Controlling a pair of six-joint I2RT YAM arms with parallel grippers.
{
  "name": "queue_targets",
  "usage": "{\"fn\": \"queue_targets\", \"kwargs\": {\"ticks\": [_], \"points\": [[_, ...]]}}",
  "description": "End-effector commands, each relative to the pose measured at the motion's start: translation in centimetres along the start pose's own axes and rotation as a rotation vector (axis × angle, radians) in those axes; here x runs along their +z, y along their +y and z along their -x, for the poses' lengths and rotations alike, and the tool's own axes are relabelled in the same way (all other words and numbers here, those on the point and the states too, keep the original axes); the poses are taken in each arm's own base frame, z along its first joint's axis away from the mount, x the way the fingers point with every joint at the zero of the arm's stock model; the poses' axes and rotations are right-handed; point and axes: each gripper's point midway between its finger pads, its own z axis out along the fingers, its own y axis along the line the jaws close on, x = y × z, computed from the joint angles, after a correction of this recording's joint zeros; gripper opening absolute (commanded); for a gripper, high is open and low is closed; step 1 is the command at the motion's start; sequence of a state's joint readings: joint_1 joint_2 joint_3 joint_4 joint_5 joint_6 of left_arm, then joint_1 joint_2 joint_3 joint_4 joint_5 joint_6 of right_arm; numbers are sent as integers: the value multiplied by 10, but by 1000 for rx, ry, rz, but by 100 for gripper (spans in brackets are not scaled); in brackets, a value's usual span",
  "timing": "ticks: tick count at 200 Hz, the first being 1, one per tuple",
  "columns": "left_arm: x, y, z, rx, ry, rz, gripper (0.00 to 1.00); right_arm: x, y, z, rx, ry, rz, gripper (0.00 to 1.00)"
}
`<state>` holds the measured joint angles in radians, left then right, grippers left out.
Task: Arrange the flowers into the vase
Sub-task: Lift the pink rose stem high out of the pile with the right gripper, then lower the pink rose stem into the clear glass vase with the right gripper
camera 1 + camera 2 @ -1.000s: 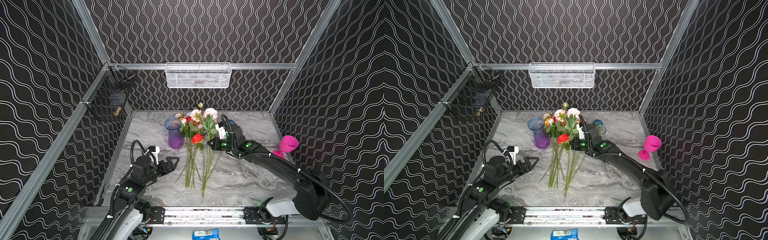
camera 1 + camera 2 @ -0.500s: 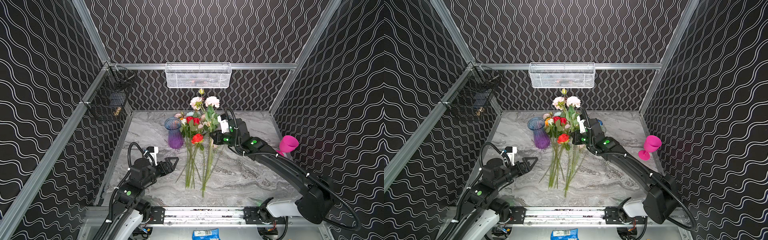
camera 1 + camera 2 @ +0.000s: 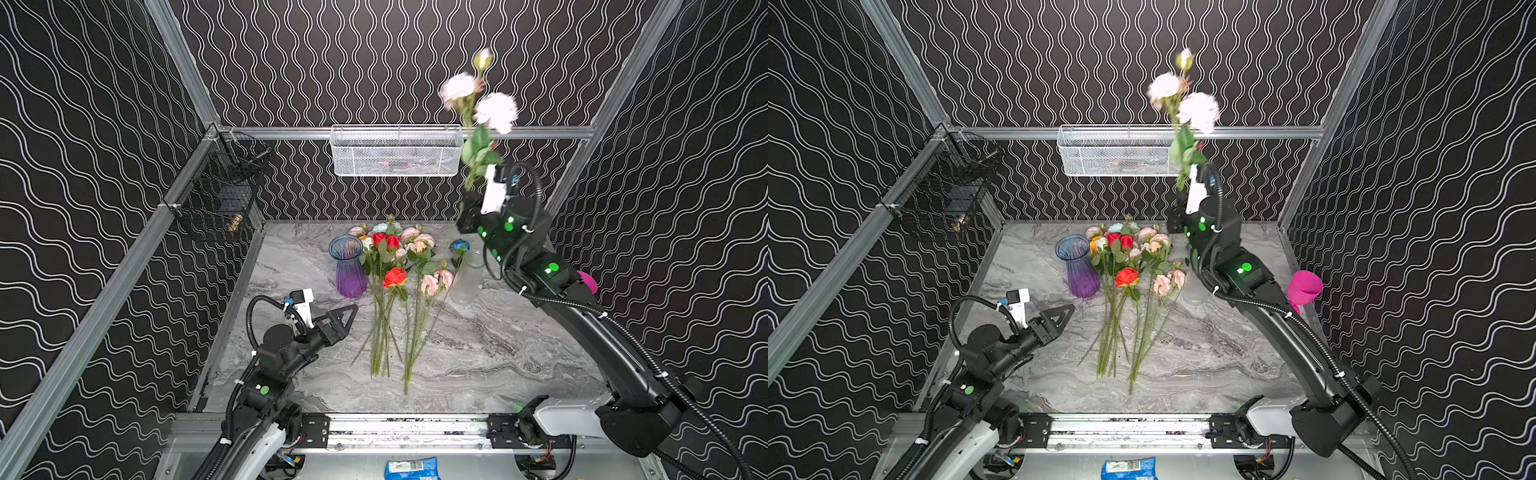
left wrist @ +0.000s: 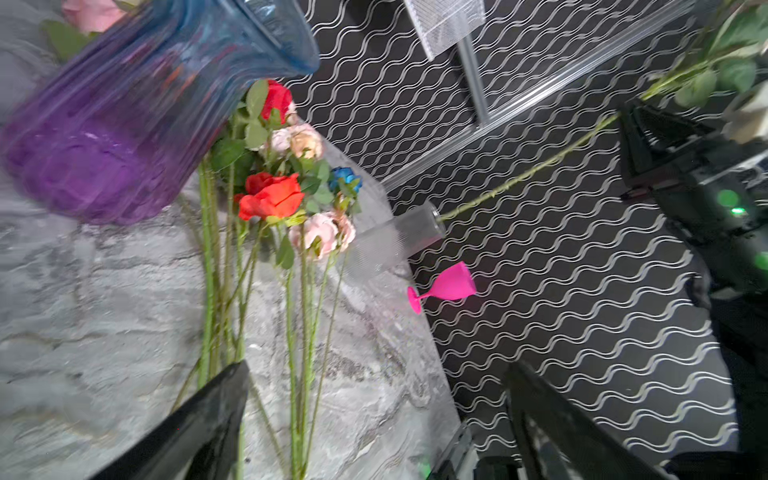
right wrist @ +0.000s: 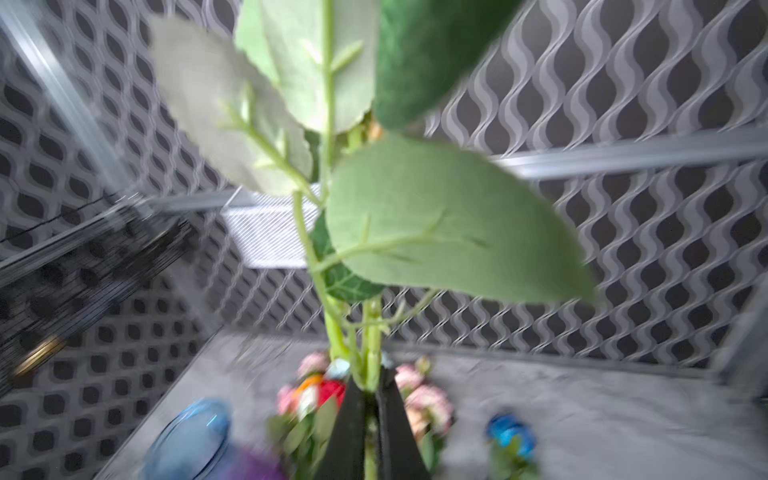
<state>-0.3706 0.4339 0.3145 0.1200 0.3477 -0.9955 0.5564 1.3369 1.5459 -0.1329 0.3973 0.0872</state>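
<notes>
The clear glass's opening (image 3: 473, 258) is below my right gripper, so next my right gripper should keep the spray (image 3: 494, 112) upright, go down toward that opening and let go of the spray's green stem there.
My right gripper (image 3: 468, 193) (image 3: 1179, 195) (image 5: 370, 384) is shut on the green stem of a pale pink spray (image 3: 494, 112) (image 3: 1198, 110) and holds it upright, high above the table's back right. Its leaves (image 5: 436, 232) fill the right wrist view. The stem (image 4: 519, 178) runs down toward a clear glass's mouth; whether it is inside I cannot tell. The other flowers (image 3: 395, 276) (image 3: 1126, 276) (image 4: 270, 195) lie in a pile on the marble. The purple-and-blue vase (image 3: 349, 266) (image 3: 1077, 266) (image 4: 124, 124) stands left of them. My left gripper (image 3: 351, 309) (image 3: 1069, 309) (image 4: 378, 370) hovers open, empty, before the vase.
A clear ribbed glass (image 3: 465, 282) (image 4: 395, 245) stands right of the pile, with a blue bloom (image 3: 459, 247) by it. A pink goblet (image 3: 1304, 286) (image 4: 449, 286) is at the right wall. A white mesh basket (image 3: 395, 153) and a black wire basket (image 3: 220, 195) hang on the walls.
My right gripper has lifted the pink spray off the pile, up and to the right, swinging it upright. The left arm has barely moved.
</notes>
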Motion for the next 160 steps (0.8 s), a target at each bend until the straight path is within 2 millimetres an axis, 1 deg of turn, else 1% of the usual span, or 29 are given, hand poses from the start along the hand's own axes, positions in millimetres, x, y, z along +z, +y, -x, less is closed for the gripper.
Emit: {"fn": "queue_targets", "kwargs": {"ticks": [1,18,23,24,26,39,54,65,105,132,144,160], "points": [[0,-27,12,-1,-28,-103,99,0,-43,32,-63,-74,-180,0],[2,-28,10,3,-8,-102,99,5,-63,40,-73,-78,-232,0],[2,-28,9,5,-6,-102,99,6,-63,40,-70,-80,-231,0],[2,-28,9,5,-4,-101,99,7,-69,41,-70,-82,-245,0],[2,-27,9,5,-4,-99,99,8,-74,41,-69,-82,-255,0],[4,-26,9,6,-3,-98,99,16,-84,38,-65,-67,-261,0],[5,-25,7,-3,5,-102,99,25,-90,27,-63,-28,-268,0],[7,-28,7,-3,11,-119,99,30,-89,14,-62,-2,-259,0],[8,-22,4,-19,14,-115,99,42,-88,-40,-27,83,-223,0],[7,-18,2,-23,4,-115,98,43,-91,-57,-27,102,-225,0],[8,-15,1,-22,5,-105,99,44,-92,-72,-23,125,-222,0],[9,-10,-2,-27,15,-94,99,44,-96,-98,-3,163,-236,0]]}}
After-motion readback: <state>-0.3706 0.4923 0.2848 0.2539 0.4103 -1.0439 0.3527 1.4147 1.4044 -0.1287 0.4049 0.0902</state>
